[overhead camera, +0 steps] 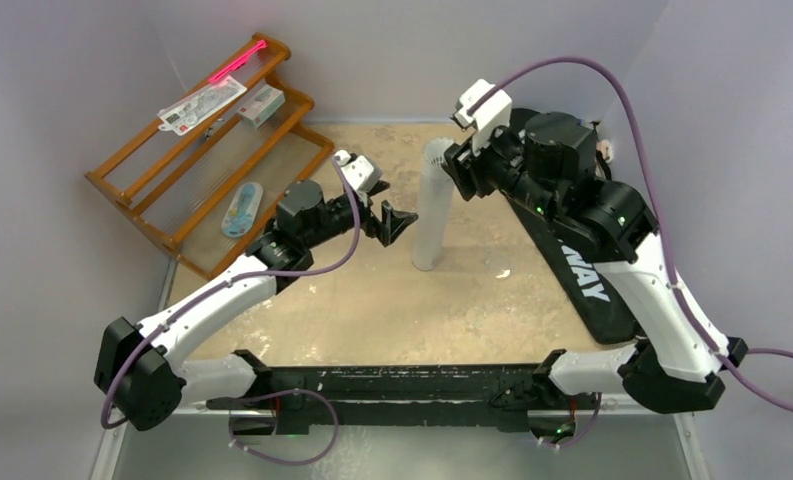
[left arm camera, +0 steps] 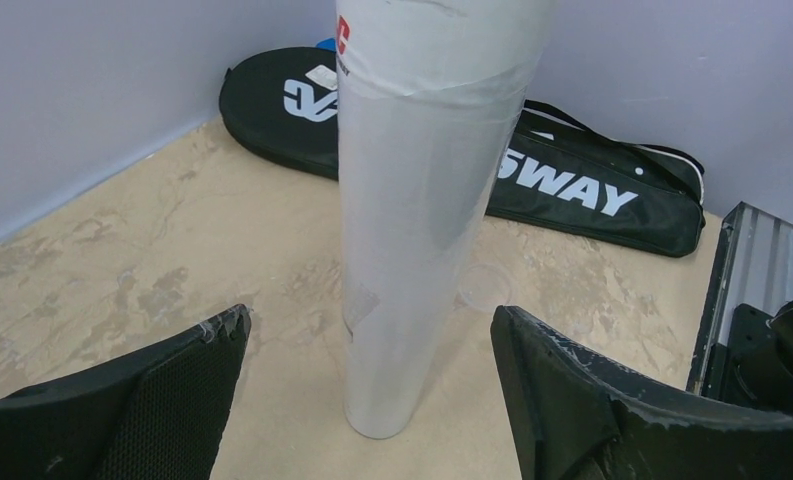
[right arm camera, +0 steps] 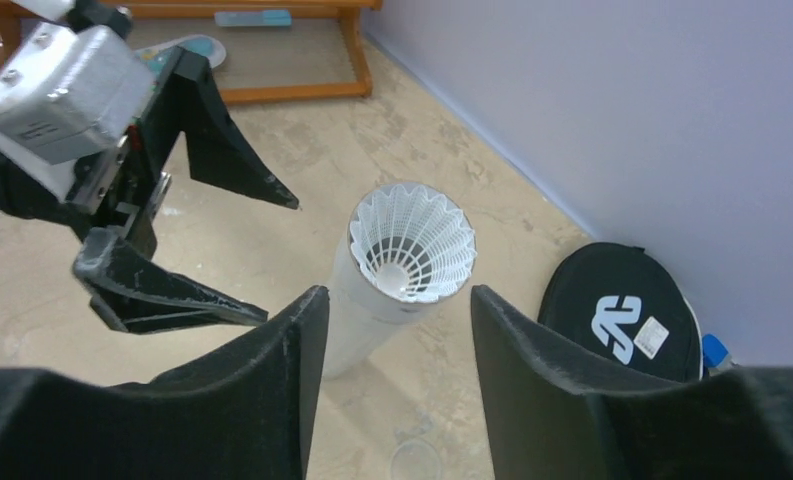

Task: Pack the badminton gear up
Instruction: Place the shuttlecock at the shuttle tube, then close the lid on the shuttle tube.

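Observation:
The left gripper slides its open fingers to the right in the top view around the tube's middle [overhead camera: 433, 208] [left arm camera: 412, 200] next. The middle stands beyond its fingers on that side.
A long white-silver tube [overhead camera: 433, 205] stands upright mid-table; it also shows in the left wrist view [left arm camera: 422, 200] and the right wrist view [right arm camera: 372, 310]. A white plastic shuttlecock [right arm camera: 412, 243] sits in its open top. My left gripper [overhead camera: 397, 222] is open just left of the tube, its jaws apart either side of the tube's base [left arm camera: 372, 330], not touching. My right gripper [overhead camera: 462, 170] is open beside the tube's top, empty [right arm camera: 392, 300]. A black racket bag with white lettering [overhead camera: 582, 265] lies at the right, also in the left wrist view [left arm camera: 572, 180]. No racket shows.
An orange wooden rack [overhead camera: 212, 150] stands at the back left with a small carton [overhead camera: 260, 104] and a pink-edged card [overhead camera: 204, 103]. A clear round cap [left arm camera: 485, 285] lies on the table beside the tube. Grey walls close in behind and right.

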You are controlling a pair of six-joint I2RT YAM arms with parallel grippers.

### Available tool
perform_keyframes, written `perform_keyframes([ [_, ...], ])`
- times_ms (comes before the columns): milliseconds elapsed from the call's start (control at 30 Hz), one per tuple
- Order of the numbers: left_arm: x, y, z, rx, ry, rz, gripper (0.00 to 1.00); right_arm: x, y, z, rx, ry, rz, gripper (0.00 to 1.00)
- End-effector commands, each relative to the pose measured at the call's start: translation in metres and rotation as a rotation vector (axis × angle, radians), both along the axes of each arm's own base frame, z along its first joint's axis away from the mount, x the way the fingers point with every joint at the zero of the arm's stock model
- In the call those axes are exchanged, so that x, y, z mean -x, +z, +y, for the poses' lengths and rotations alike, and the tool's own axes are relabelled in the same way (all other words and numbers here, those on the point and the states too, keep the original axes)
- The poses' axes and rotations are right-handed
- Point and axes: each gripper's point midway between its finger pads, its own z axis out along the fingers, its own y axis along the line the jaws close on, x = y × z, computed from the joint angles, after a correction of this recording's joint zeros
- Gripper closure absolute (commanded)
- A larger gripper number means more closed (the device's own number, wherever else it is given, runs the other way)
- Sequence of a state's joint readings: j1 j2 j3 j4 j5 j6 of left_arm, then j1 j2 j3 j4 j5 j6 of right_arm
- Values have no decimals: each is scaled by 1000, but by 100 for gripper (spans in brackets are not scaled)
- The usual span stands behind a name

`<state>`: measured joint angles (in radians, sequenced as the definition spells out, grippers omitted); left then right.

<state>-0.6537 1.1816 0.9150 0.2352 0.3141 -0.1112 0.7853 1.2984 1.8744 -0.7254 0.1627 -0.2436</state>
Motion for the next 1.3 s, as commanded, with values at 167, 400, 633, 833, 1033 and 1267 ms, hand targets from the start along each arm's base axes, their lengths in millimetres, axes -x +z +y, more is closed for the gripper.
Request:
perform_keyframes([
  [167,-8,31,-30,101,-65,-131,11,37,13,-9,-268,51,-37,11],
  [400,-11,29,-42,124,-96,-176,10,52,-16,-21,-362,34,-22,8],
  [633,-17,28,-58,131,-122,-198,9,56,-75,-38,-510,-97,82,9],
  [833,-16,21,-76,133,-179,-204,9,62,-91,-63,-542,-185,72,10],
  [1033,-29,16,-81,141,-135,-228,14,55,-142,-92,-606,-415,150,12],
  [1267,-33,16,-81,72,-132,-245,42,60,-244,-104,-511,-654,401,31],
])
